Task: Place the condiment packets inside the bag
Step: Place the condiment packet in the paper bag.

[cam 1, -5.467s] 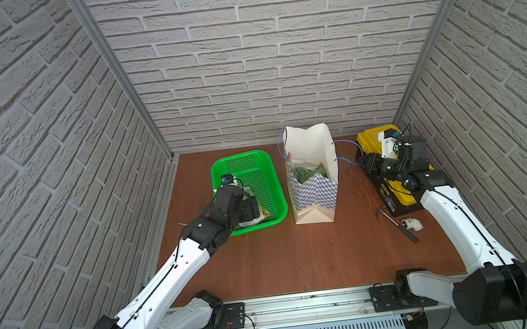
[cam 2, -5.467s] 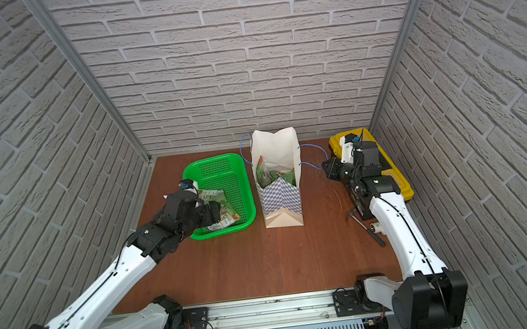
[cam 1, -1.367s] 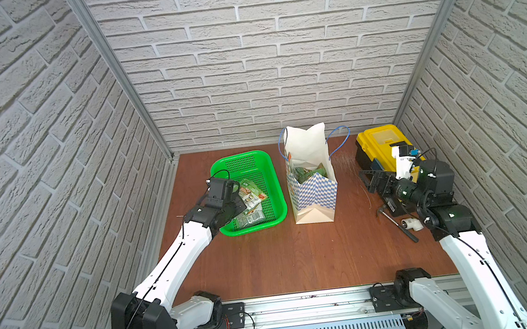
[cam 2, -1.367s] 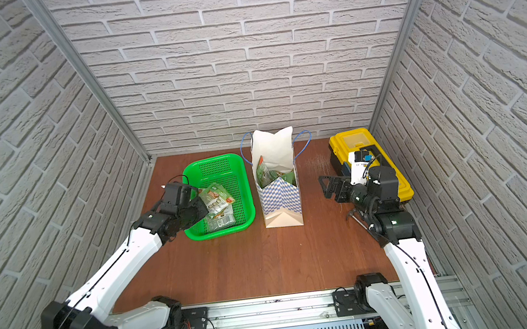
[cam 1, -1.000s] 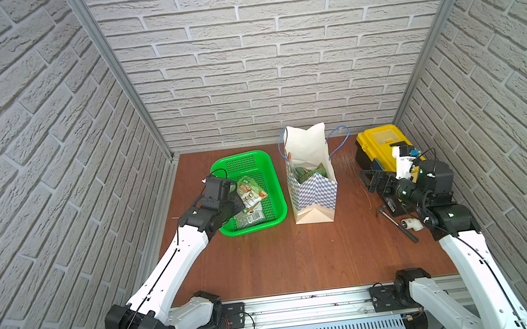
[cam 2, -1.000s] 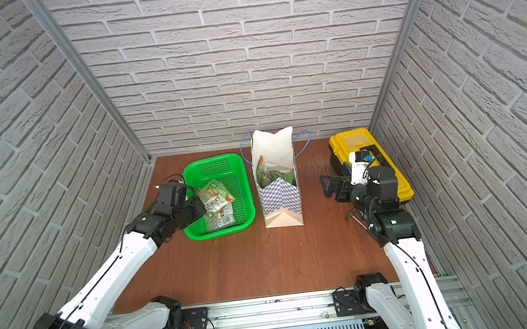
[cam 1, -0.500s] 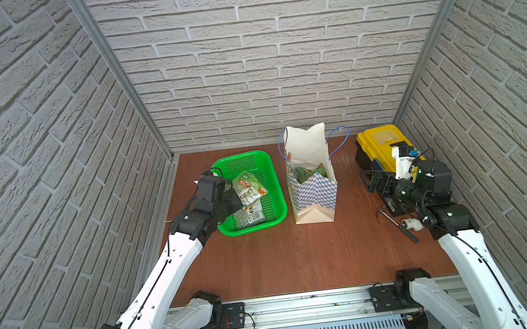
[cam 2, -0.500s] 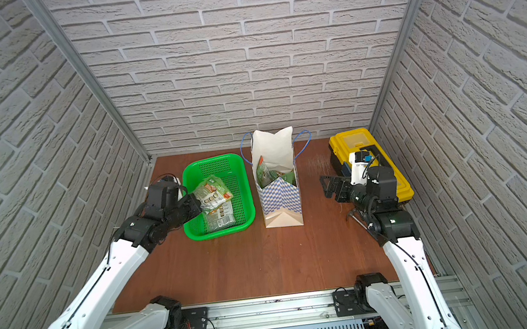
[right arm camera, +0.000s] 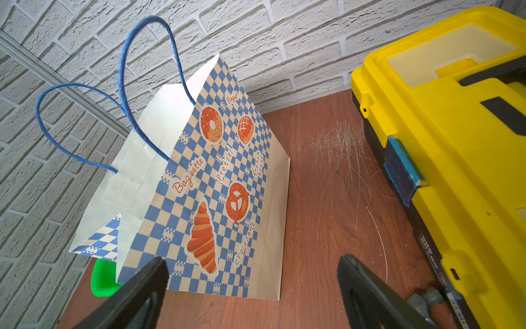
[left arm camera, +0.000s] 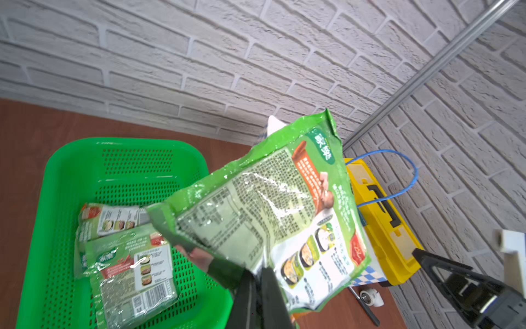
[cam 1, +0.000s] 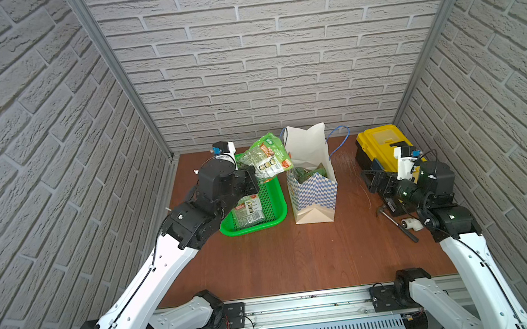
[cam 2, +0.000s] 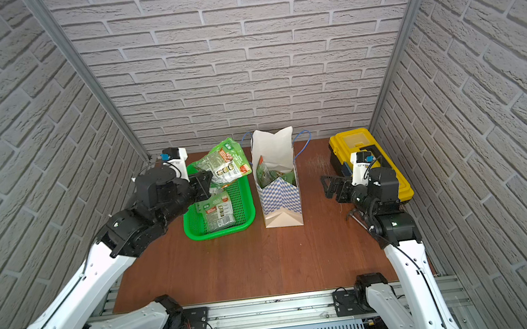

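The large green condiment packet still hangs outside, so my left gripper will next move past the basket's rim and over the bag's open top (cam 1: 309, 164) to let go of the packet.
My left gripper (cam 1: 251, 173) (left arm camera: 259, 273) is shut on the edge of a large green condiment packet (cam 1: 268, 159) (cam 2: 224, 165) (left arm camera: 270, 205). The packet hangs in the air above the far side of the basket, just left of the bag's top. The checkered bag (cam 1: 313, 190) (cam 2: 280, 201) (right arm camera: 213, 176) stands upright and open, with green packets (cam 1: 307, 172) (cam 2: 266, 173) inside it. Two more packets (cam 1: 249, 209) (left arm camera: 131, 262) lie in the basket. My right gripper (cam 1: 368, 179) (right arm camera: 250, 265) is open and empty, high over the table to the right of the bag.
The green perforated basket (cam 1: 253, 228) (left arm camera: 71, 159) sits left of the bag. A yellow-and-black toolbox (cam 1: 379, 144) (right arm camera: 455, 142) stands at the back right, close behind my right gripper. A hammer-like tool (cam 1: 399, 227) and a white fitting (cam 1: 411, 224) lie beside the right arm.
My left gripper has lifted the large green packet higher out of the basket and carried it toward the bag. The right arm has stayed still.
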